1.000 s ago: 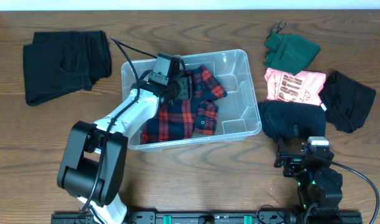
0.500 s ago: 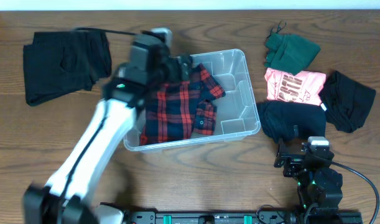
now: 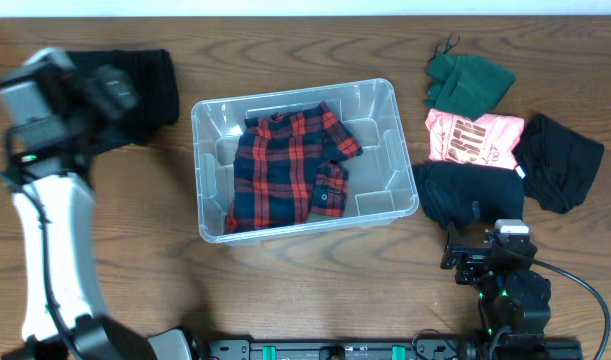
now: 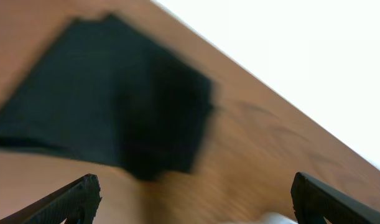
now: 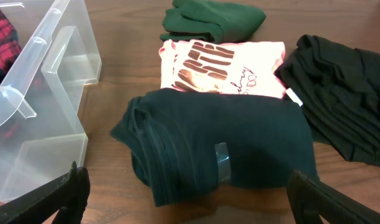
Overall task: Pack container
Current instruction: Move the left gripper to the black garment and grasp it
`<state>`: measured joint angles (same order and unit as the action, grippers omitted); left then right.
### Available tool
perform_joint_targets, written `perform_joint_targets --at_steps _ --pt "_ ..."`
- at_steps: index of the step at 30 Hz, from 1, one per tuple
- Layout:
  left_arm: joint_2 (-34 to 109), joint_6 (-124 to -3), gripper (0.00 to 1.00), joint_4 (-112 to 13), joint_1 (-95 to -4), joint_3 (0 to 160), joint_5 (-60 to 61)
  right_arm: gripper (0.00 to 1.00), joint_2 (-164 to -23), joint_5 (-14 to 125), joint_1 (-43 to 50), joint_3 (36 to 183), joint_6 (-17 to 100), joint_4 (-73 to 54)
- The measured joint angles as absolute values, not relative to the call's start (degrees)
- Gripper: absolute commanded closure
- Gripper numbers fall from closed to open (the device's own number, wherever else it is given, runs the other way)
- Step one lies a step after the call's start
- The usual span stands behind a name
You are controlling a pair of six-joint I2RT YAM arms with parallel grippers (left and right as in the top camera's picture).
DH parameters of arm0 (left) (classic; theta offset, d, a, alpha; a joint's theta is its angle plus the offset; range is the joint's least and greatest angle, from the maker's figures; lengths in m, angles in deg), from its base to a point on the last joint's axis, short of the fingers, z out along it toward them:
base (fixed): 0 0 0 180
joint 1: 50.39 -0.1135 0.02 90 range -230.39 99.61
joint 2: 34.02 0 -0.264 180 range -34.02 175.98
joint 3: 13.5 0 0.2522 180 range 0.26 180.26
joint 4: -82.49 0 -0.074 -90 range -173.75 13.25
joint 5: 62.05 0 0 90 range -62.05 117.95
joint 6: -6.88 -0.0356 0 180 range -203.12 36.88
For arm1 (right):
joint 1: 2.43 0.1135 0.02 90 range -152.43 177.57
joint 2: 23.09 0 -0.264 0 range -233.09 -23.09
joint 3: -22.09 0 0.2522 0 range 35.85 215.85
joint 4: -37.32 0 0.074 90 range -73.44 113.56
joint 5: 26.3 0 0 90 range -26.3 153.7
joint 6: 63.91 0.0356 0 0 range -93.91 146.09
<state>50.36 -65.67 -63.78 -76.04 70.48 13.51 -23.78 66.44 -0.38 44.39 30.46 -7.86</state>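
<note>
I should lower my left gripper to the left in the overhead view, onto the black garment's edge farthest from the container, because the garment lies flat below.
The clear container [image 3: 383, 120] stands mid-table with a red-and-navy plaid shirt [image 3: 288, 165] lying flat inside it. My left gripper [image 3: 118, 90] hovers at the far left above a black folded garment [image 3: 150, 75]. The left wrist view is blurred: the left gripper [image 4: 193, 199] is open and empty, and the black garment [image 4: 109, 93] lies ahead. My right gripper [image 3: 475, 242] rests near the front right. In its own view the right gripper [image 5: 190, 199] is open, just short of a dark teal folded garment [image 5: 221, 146]. The container's corner [image 5: 46, 93] shows at left.
Right of the container lie a pink printed shirt [image 3: 475, 138], a green garment [image 3: 467, 78] behind it, and a black garment [image 3: 560, 160] at the far right. They also show as the pink shirt [image 5: 221, 65], the green garment [image 5: 211, 18] and the black garment [image 5: 342, 106].
My left arm let go of the plaid shirt, left it in the container and swung out to the far left over the black garment. Its jaws opened wide. The right arm stayed still.
</note>
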Motion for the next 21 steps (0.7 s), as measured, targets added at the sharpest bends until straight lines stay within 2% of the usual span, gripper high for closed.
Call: perform_joint_targets --at_steps 5,11,16,21 --pt "57.90 -66.48 0.02 -66.93 -88.83 70.46 8.55 0.01 -23.78 66.42 -0.38 44.39 30.46 -7.86" --pt "69.25 -66.35 0.02 -75.94 -99.49 70.48 -3.05 0.01 -23.78 66.44 -0.38 44.39 30.46 -7.84" --pt "78.21 -65.80 0.02 -78.93 -104.52 70.46 -10.20 0.01 -23.78 66.44 -0.38 44.39 30.46 -7.86" --pt "83.34 -65.37 0.02 -82.49 -105.57 70.43 -12.89 0.01 -23.78 66.44 -0.38 44.39 30.46 -7.86"
